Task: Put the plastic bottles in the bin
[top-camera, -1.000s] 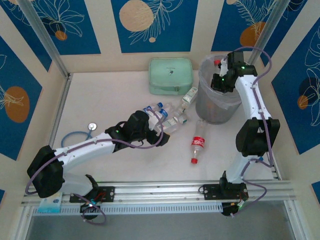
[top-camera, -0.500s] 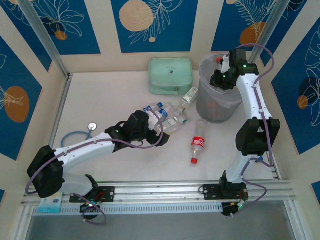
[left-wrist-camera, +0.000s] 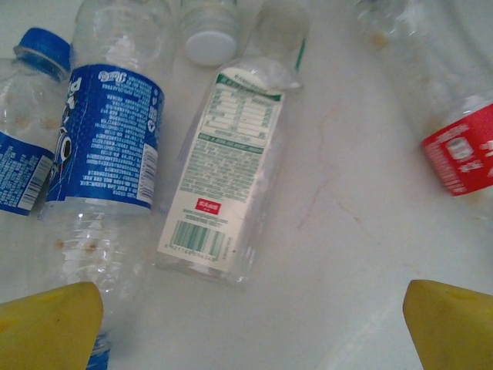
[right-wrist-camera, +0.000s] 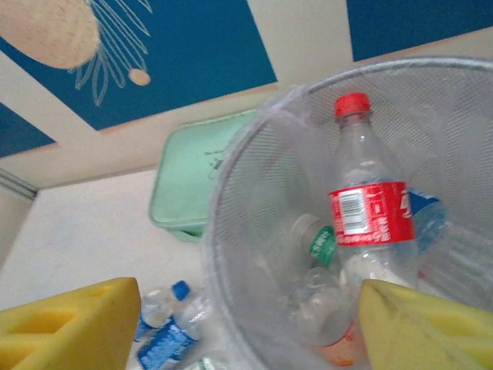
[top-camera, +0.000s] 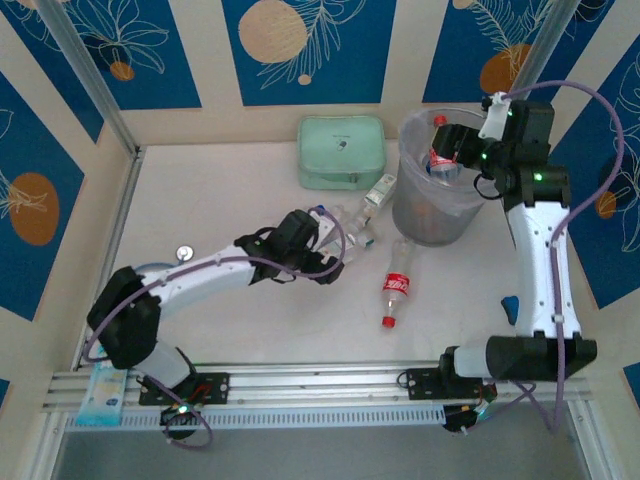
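Note:
The left gripper moves down and outward onto the barcode end of the green-labelled bottle (left-wrist-camera: 203,230) next, since it lies below and outward of the open fingers.
Several plastic bottles lie on the white table in front of my left gripper (left-wrist-camera: 250,331): a green-labelled one (left-wrist-camera: 223,169), two blue-labelled ones and a red-labelled one (left-wrist-camera: 462,154). The left gripper (top-camera: 330,252) is open, with bare table between its yellow fingertips (left-wrist-camera: 46,324). My right gripper (top-camera: 455,150) hangs open over the bin (top-camera: 432,205). A red-labelled bottle (right-wrist-camera: 370,208) stands cap up inside the bin (right-wrist-camera: 231,193), just beyond the right gripper (right-wrist-camera: 246,331), on top of other bottles (right-wrist-camera: 323,243). Another red-labelled bottle (top-camera: 395,288) lies on the table before the bin.
A mint-green case (top-camera: 342,150) sits at the back, left of the bin. A stethoscope (top-camera: 183,253) lies at the left, beside the left arm. Patterned walls close in the table on three sides.
The right gripper has opened and let the red-labelled bottle go into the bin, and its arm has swung out to the right. The left gripper has moved closer to the bottles on the table.

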Robot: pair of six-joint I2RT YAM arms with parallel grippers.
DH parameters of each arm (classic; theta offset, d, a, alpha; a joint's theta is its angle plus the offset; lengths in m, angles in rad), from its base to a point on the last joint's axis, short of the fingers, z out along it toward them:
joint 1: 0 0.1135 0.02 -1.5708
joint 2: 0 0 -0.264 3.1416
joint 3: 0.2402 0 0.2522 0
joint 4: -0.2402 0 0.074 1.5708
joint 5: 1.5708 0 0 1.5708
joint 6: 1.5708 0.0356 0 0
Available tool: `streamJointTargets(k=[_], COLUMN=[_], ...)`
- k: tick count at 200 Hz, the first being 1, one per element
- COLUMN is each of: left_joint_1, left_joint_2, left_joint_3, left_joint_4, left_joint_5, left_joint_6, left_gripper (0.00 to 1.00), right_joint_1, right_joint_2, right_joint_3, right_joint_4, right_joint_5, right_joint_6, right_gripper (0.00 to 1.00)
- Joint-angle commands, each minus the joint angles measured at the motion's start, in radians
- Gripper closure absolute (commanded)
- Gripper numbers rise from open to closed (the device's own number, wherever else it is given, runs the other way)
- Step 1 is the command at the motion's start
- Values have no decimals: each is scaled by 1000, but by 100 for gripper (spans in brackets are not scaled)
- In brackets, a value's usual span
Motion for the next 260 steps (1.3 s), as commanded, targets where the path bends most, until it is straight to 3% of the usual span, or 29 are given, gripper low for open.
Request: streamJointTargets(k=[1,34,86,105,131,147,200,230,260], left_joint_1=[6,7,9,9,5,5,8,32,62], left_joint_2=[52,146,321,363,379,369,184,12,-97], left_joint_3=[72,161,286,321,337,333,234,69,-85], left_joint_4=[-120,-179,-230,-261,-279,-275,-194,38,311], left_joint_5=[-65,-93,-97,-117,-128,-120,-52,53,125], left_joint_6=[59,124,186,199,200,189,130,43,-77], left_gripper=[1,5,15,25,46,55,57,57,64], right_joint_1=[14,40,63,62,65,75,150,200,276], right_joint_2=[-81,-248,-347,-363,-362,-353,-331,-314,-275], right_joint_3=[-122,-339,-491,-506,-533,-558,-531,-538,-593], right_joint_4=[56,132,145,172,227,259,269,313,474], right_joint_5=[-75,-176,-180,-203,-255,-288,-301,-294,-214], right_joint_6=[55,130,107,98,111,121,82,122,232], right_gripper=[21,17,15,16,16,16,17,17,23])
